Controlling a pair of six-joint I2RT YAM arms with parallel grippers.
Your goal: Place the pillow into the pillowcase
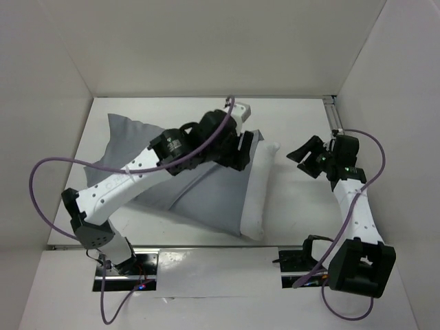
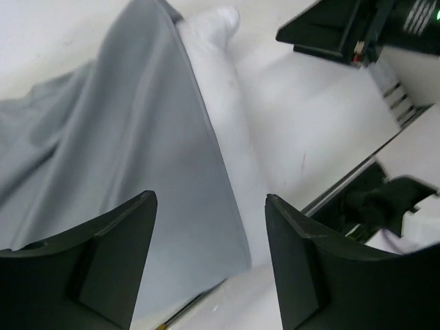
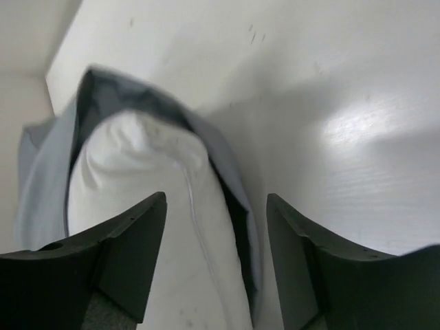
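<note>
White pillow still lies uncovered beyond the pillowcase's edge. I need to move my left gripper down and back onto the middle of the pillowcase's edge [image 1: 247, 188] [image 2: 218, 161] next.
The grey pillowcase [image 1: 172, 179] lies wrinkled on the table's left half. The white pillow [image 1: 258, 189] is mostly inside it, and one long edge sticks out on the right side. My left gripper [image 1: 243, 151] hovers open over the pillowcase's far right corner, with nothing between its fingers. The left wrist view has the pillowcase [image 2: 130, 144] and the pillow edge [image 2: 227, 117] below the open left gripper [image 2: 210, 203]. My right gripper [image 1: 304, 159] stands open to the right of the pillow, apart from it. Its wrist view faces the pillow's end [image 3: 137, 192], which pokes out of the pillowcase mouth [image 3: 237, 192], beyond the open right gripper [image 3: 216, 203].
White walls enclose the table on the left, back and right. A metal rail [image 1: 335, 115] runs at the back right corner. Both arm bases [image 1: 124, 271] sit on the near edge. A purple cable [image 1: 41, 206] loops off the left arm.
</note>
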